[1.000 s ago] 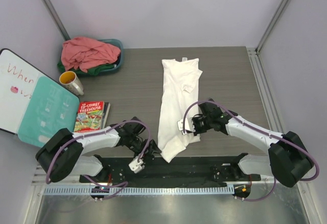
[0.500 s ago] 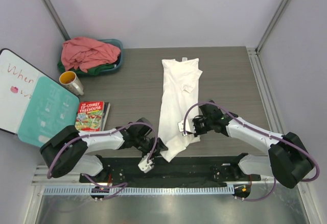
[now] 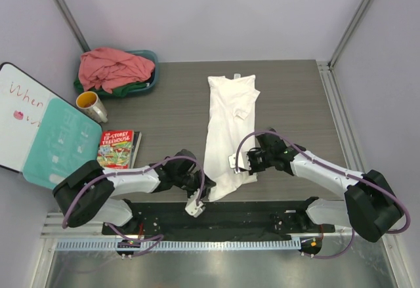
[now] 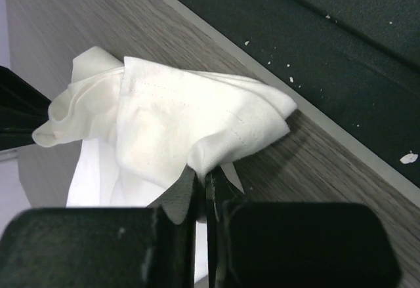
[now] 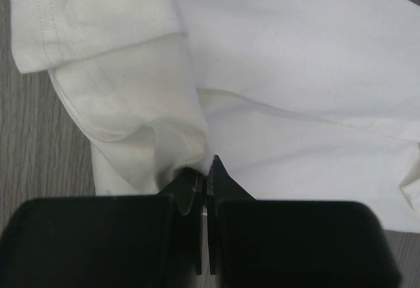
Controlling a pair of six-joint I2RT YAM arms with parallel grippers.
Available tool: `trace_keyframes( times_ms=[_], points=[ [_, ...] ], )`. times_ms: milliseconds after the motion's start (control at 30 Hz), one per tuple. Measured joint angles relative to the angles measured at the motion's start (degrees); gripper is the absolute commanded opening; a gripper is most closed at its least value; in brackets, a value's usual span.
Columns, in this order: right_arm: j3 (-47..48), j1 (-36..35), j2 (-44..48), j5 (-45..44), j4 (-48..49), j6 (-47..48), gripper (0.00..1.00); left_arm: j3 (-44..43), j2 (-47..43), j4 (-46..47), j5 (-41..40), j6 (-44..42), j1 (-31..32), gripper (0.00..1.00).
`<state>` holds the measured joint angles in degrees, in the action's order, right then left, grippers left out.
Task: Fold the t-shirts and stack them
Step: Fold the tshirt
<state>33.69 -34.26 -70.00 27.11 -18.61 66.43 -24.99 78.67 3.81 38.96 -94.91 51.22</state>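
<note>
The t-shirt's middle by the sleeve (image 3: 245,124) (image 5: 386,186) is outward of my right gripper, so my right gripper will next carry the held fold outward over the flat t-shirt and release it there.
A white t-shirt (image 3: 226,124), folded into a long strip, lies down the middle of the table. My left gripper (image 3: 205,187) is at its near left corner, jaws shut on a bunched hem corner (image 4: 197,127). At the strip's near right edge my right gripper (image 3: 254,164) is shut on a fold of the same white t-shirt (image 5: 275,71). The salmon-pink t-shirt (image 3: 111,67) is heaped in the teal basin (image 3: 152,57) at the back left. A dark green t-shirt (image 3: 134,88) shows under it.
A mug (image 3: 92,106), a red book (image 3: 116,149), a teal folder (image 3: 60,140) and a whiteboard (image 3: 18,114) line the left side. A black mat (image 3: 249,212) runs along the table's near edge.
My left gripper has moved right to the white t-shirt's near corner and closed on it. The right arm has stayed still, holding its fold.
</note>
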Motion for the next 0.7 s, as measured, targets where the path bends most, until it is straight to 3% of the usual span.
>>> trace_keyframes(
  times_ms=[467, 700],
  points=[
    [-0.2, 0.5, 2.2, -2.5, -0.5, -3.1, 0.01, -0.2, -5.4, 1.1, -6.3, 12.3, -1.3, 0.0],
    [0.2, 0.8, 3.0, -5.8, -0.9, -4.2, 0.01, -5.6, -1.7, 1.5, -9.6, 17.0, -4.8, 0.08]
  ],
)
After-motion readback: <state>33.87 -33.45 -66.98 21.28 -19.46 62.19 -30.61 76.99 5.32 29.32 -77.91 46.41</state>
